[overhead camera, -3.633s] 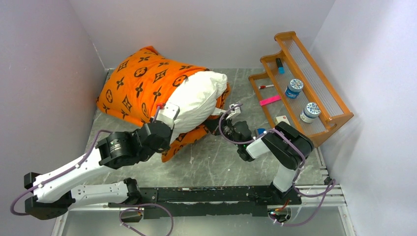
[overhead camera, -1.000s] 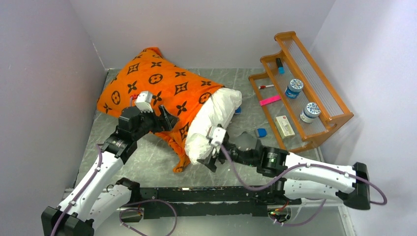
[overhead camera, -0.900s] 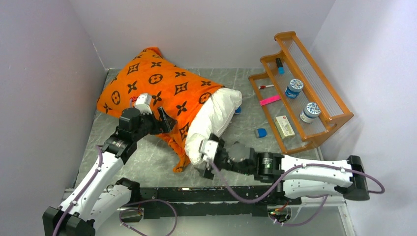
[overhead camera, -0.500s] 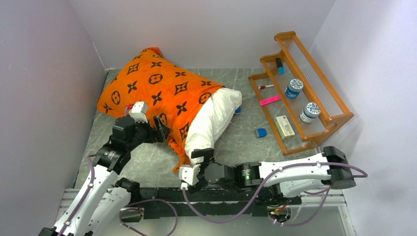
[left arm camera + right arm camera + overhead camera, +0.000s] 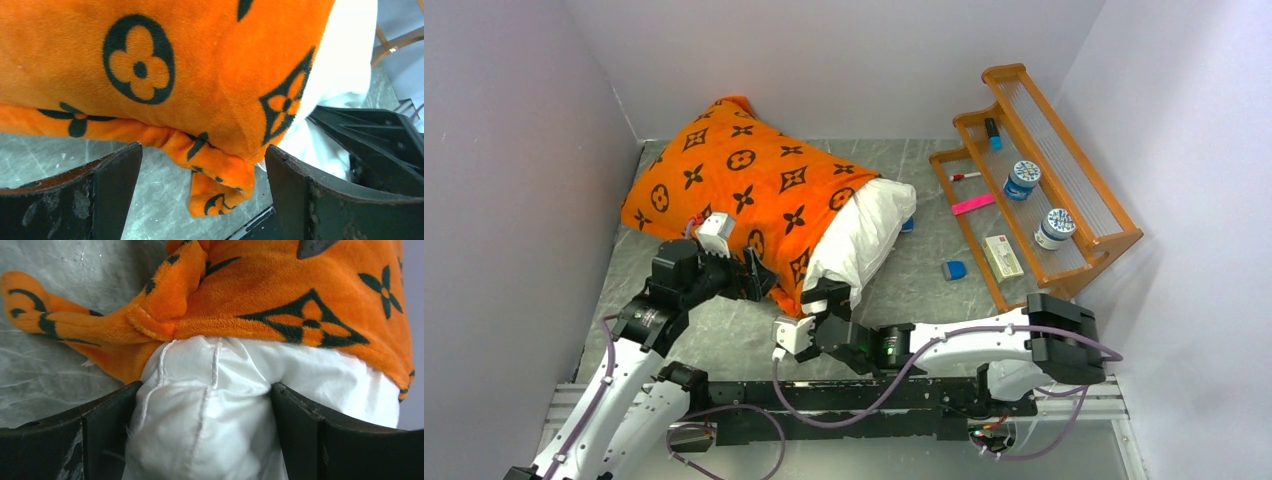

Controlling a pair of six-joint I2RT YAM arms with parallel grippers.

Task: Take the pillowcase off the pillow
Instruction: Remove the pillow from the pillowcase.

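Note:
The pillow's seamed near corner (image 5: 813, 307) goes between my right gripper's fingers next, as the gripper turns at the hem and closes. This white part sticks out bare of the orange pillowcase (image 5: 744, 185).
The orange pillowcase (image 5: 744, 185) with dark motifs lies at the back left. The white pillow (image 5: 864, 235) sticks out of its right end. My left gripper (image 5: 759, 277) is at the pillowcase's near edge. In the left wrist view the left gripper (image 5: 204, 150) is open, and the pillowcase's (image 5: 200, 65) hanging orange corner sits between the fingers without touching them. My right gripper (image 5: 827, 305) is at the pillow's near corner. In the right wrist view the right gripper (image 5: 207, 390) stands wide open, and the pillow's (image 5: 210, 430) seamed corner fills the gap below the pillowcase (image 5: 280, 300) hem.
A wooden rack (image 5: 1064, 250) at the right holds two tins (image 5: 1023, 180), a pink strip and small items. A blue block (image 5: 955, 269) lies on the grey table beside it. Walls close in at the left and back. The right arm's black body (image 5: 370, 145) crosses close to my left gripper.
The right arm swung left along the table's near edge, and its gripper now straddles the pillow's near corner. The left gripper opened wide and came down toward the pillowcase's near edge.

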